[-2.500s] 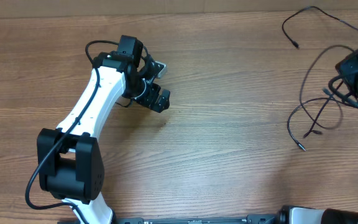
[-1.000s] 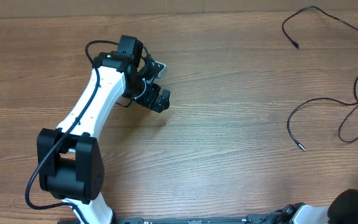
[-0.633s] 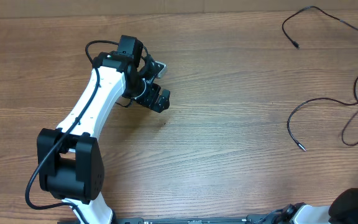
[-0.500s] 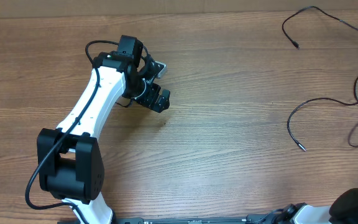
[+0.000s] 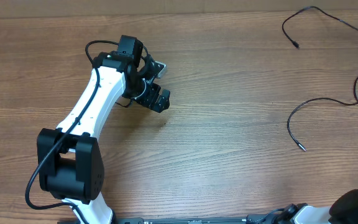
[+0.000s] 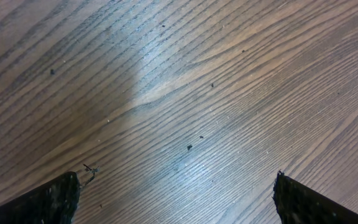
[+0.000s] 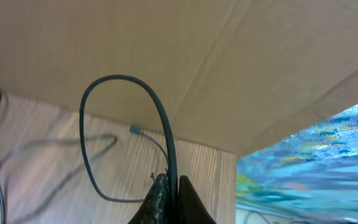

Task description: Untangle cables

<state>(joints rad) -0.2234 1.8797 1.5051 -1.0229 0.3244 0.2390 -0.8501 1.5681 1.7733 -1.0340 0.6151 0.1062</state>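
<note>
My right gripper moves down and to the left in the overhead view next, to the wood by the crossed cables, to release its cable, still arcing midair.
Thin black cables lie at the table's right side: one (image 5: pixel 321 101) curves from a plug near the middle right off the right edge, and another (image 5: pixel 307 9) loops at the top right corner. In the right wrist view my right gripper (image 7: pixel 171 186) is shut on a black cable (image 7: pixel 114 79) that arcs up and away from the fingertips, with more cable and a small plug on the wood behind. The right gripper is outside the overhead view. My left gripper (image 5: pixel 160 83) hovers over bare wood at the left, far from the cables. Its fingers (image 6: pixel 55 200) stand wide open with nothing between them.
A brown cardboard wall (image 7: pixel 166 43) stands behind the table, and the table's right edge (image 7: pixel 236 186) shows in the right wrist view. The right arm's dark base (image 5: pixel 356 208) sits at the bottom right corner. The white left arm (image 5: pixel 92 106) stretches over the left side.
The loop of cable and its plug by the right edge have slid out of the overhead frame to the right. The left arm has not moved.
</note>
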